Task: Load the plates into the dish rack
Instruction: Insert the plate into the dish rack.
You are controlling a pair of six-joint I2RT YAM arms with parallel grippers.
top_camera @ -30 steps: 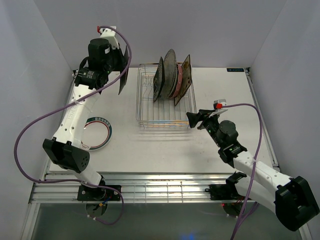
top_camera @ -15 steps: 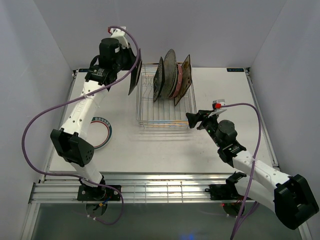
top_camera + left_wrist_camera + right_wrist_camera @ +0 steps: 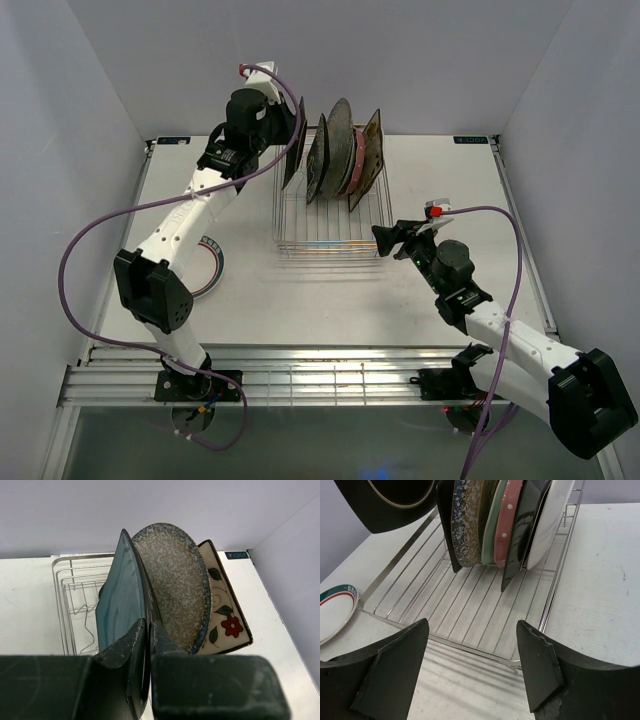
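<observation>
Next I will shift my left gripper to the right in the top view, then lower, since the rack's free slot beside the standing plates lies below on that side.
My left gripper is shut on the rim of a teal plate, held on edge over the left part of the dish rack. That teal plate hangs just left of the standing plates, apart from the wires. Several plates stand in the rack: grey speckled, mint green, pink dotted, black square and cream floral square. My right gripper is open and empty, low at the rack's near right corner.
A white teal-rimmed plate lies flat on the table left of the rack, partly under my left arm; it also shows in the right wrist view. Walls close in the table at the back and both sides.
My left arm has swung right with the teal plate, from left of the rack to over its left part beside the standing plates. The right arm has not moved.
</observation>
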